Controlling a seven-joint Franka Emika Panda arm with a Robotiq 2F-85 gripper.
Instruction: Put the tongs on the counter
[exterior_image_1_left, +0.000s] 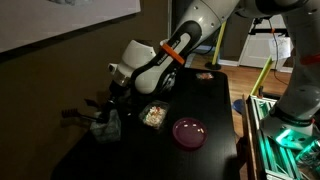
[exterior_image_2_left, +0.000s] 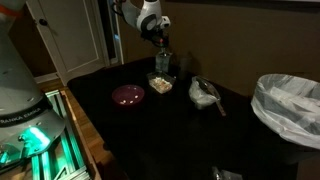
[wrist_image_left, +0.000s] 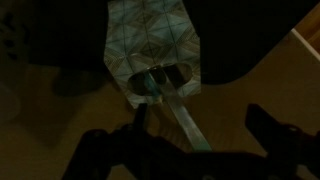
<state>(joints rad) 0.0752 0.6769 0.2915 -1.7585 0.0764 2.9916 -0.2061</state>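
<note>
The tongs' arms are still ahead of my open fingers outside the container's opening, so I will gently move my gripper toward the arms next and close it around them.
The silvery tongs stand in a pale patterned container, one flat strip sticking out of its opening toward the camera. My gripper is open, with its dark fingers still short of the tongs and not closed on them. In both exterior views the gripper hangs at the container near the far end of the black counter. The scene is dim and the tongs do not show clearly in the exterior views.
A pink plate and a small tub of food sit near the container. A crumpled white bag lies further along. A bin with a white liner stands beside the counter.
</note>
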